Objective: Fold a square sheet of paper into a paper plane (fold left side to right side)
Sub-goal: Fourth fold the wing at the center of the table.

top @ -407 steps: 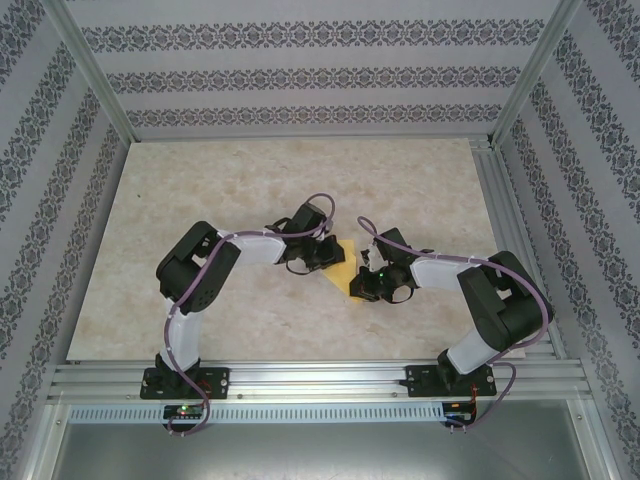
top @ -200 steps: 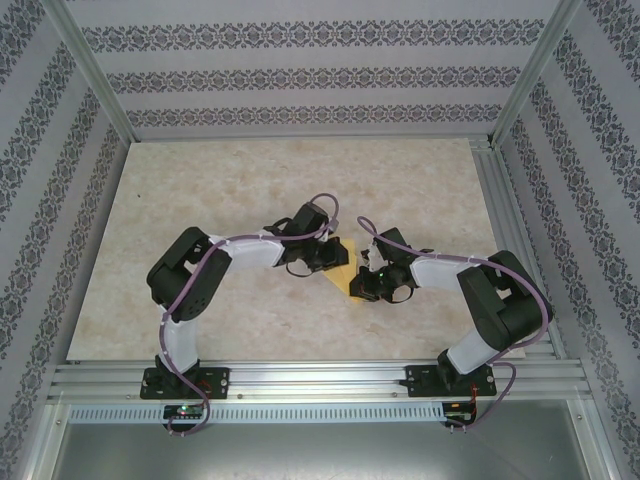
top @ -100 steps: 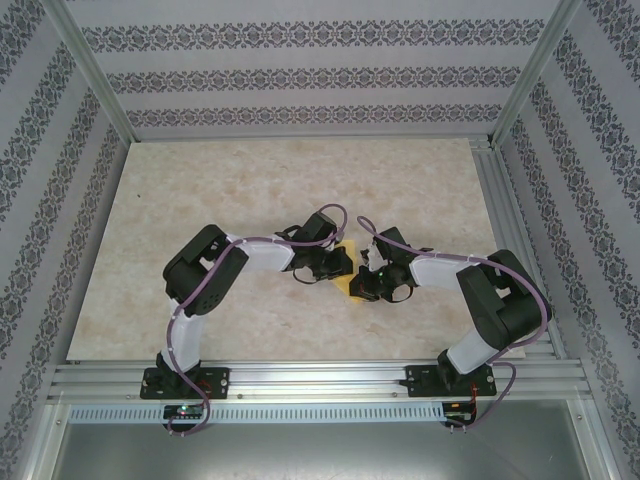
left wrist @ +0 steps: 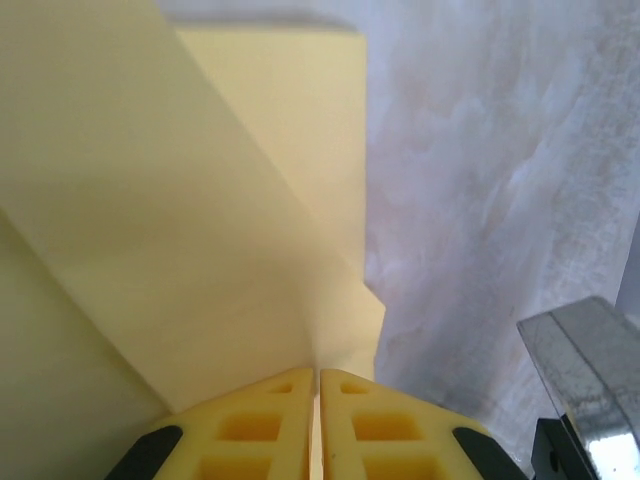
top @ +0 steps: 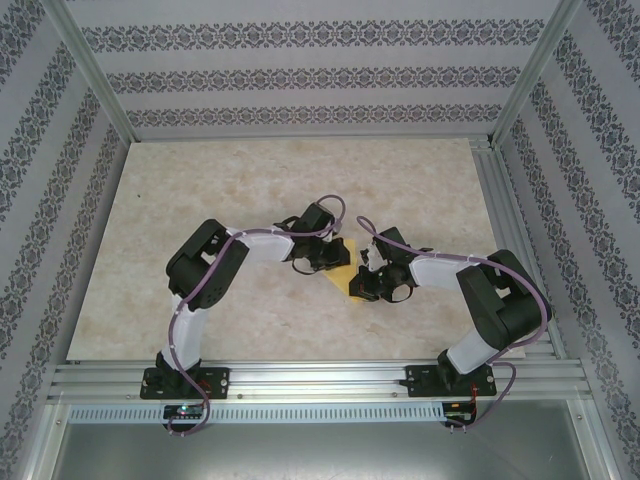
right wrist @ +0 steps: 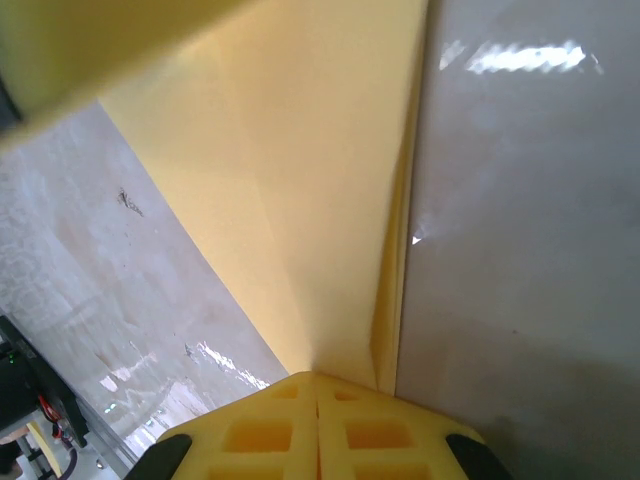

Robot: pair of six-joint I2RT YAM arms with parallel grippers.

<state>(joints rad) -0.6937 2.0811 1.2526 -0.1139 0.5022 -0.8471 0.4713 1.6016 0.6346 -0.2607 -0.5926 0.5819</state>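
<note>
My left gripper slides outward along the pinched paper to the sheet's far edge next, and the paper comes free there.
The yellow-orange square sheet of paper lies folded into a creased, layered shape on the marble table, between the two wrists. My left gripper comes at it from the left. In the left wrist view the left gripper is shut on the paper, whose layers fan out ahead. My right gripper meets the sheet from the right. In the right wrist view the right gripper is shut on the paper's narrow end, and a folded edge runs away from it.
The beige marble tabletop stretches wide behind and to both sides of the arms. Patterned walls and an aluminium frame bound it. A grey metal part juts in at the lower right of the left wrist view.
The left arm's elbow has swung right and its wrist has shifted slightly at the paper. The right arm has stayed still. Both grippers have stayed shut.
</note>
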